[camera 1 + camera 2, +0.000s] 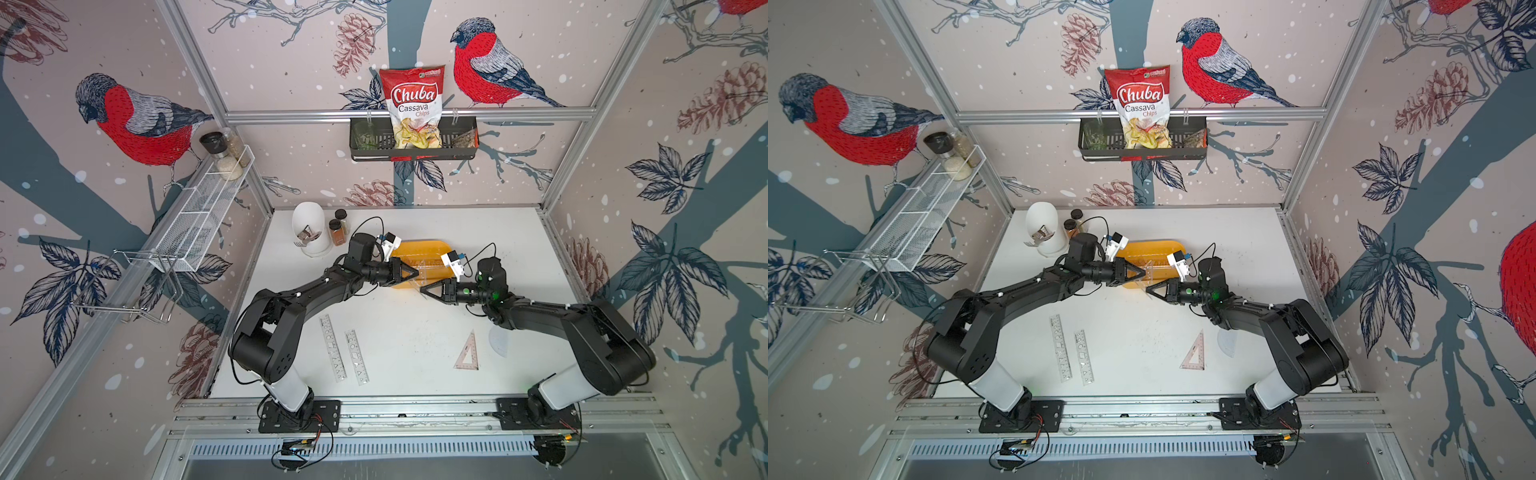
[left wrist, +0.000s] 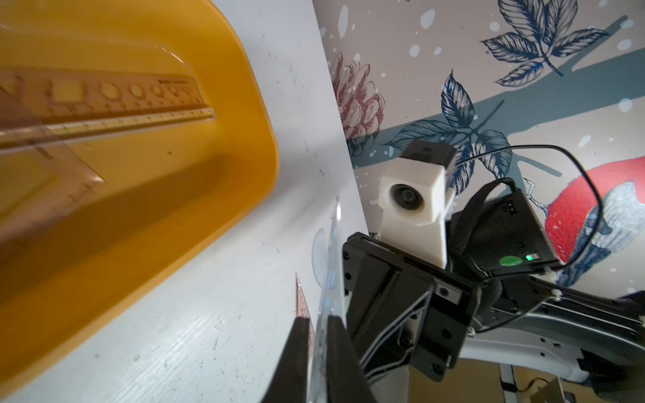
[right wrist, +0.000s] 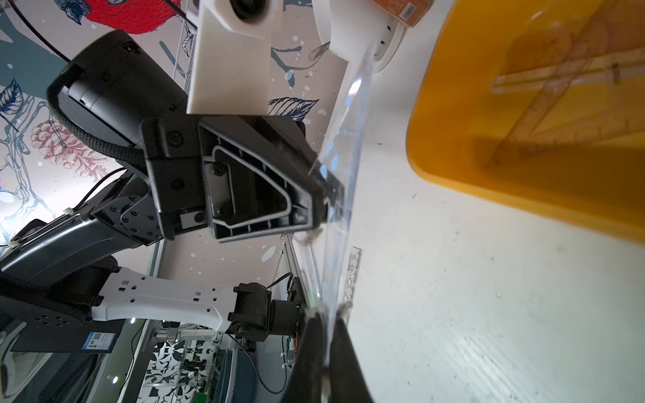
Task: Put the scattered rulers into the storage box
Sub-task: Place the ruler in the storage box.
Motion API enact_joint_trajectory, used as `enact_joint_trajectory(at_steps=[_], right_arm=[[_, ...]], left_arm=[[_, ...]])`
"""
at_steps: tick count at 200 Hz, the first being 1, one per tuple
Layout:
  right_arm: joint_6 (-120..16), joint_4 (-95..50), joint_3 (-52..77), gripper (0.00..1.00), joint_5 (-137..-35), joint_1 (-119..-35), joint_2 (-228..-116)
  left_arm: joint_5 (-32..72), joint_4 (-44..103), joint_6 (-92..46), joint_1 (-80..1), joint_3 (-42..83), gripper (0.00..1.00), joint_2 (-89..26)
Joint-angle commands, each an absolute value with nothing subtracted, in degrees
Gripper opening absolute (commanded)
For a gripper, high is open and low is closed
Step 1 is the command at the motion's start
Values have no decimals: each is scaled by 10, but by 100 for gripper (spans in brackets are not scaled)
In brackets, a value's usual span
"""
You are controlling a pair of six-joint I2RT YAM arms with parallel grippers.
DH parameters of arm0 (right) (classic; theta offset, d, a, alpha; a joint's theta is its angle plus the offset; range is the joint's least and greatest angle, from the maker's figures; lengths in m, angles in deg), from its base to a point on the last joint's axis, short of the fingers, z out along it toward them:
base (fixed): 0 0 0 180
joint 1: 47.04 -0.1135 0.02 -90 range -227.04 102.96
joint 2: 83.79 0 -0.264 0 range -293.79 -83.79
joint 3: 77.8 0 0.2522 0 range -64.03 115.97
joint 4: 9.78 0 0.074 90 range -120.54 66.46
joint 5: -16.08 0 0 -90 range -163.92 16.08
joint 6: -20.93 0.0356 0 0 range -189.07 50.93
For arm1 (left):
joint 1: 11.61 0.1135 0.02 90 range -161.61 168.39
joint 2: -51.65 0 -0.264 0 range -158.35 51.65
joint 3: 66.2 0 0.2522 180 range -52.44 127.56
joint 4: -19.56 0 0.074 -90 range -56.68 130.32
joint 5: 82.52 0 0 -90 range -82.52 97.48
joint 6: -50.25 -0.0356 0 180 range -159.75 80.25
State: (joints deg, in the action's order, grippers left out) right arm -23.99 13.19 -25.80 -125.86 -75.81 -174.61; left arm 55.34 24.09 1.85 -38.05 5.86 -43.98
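The clear ruler still hovers by the storage box's near edge, so my right gripper will carry it outward over the box's open inside next and release it.
The yellow-orange storage box (image 1: pixel 415 246) (image 1: pixel 1154 246) sits mid-table, holding a straight stencil ruler (image 2: pixel 104 101) and a set square (image 2: pixel 52 181). At its near edge both grippers meet on one clear ruler (image 2: pixel 331 279) (image 3: pixel 340 209), held on edge. My right gripper (image 1: pixel 423 291) (image 3: pixel 327 315) is shut on it. My left gripper (image 1: pixel 415 273) (image 2: pixel 318 319) has its jaws slightly apart around it, with a thin gap showing. Two straight rulers (image 1: pixel 332 347) (image 1: pixel 357 356), a pink set square (image 1: pixel 467 353) and a protractor (image 1: pixel 498 340), partly under the right arm, lie on the near table.
A white utensil holder (image 1: pixel 309 228) and two spice jars (image 1: pixel 337 232) stand at the back left, close to the left arm. A black wire basket (image 1: pixel 365 143) with a chips bag hangs on the back wall. A white wire shelf (image 1: pixel 199 212) runs along the left wall.
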Motion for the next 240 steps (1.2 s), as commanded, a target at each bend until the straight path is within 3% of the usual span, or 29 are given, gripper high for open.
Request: enact_joint_trajectory(at_steps=[1,22,86,180,240], right_arm=[[-372,-48,-178,0,-1213,-744,-1793],[-461,-194,-63,0,-1172,-728,-1858],[-585,-436,179,0,-1064,-715,-2015],[-611,-493,221,0,-1057,-716,-2043],[-617,-507,233,9,-1054,-719,-2046]], left_arm=[[540,332,-39,-365,96,46,-447],[489,405,-86,-347,137,55,-453],[445,469,-140,-329,197,55,-500],[458,458,-149,-323,178,55,-512],[463,456,-151,-322,179,55,-515]])
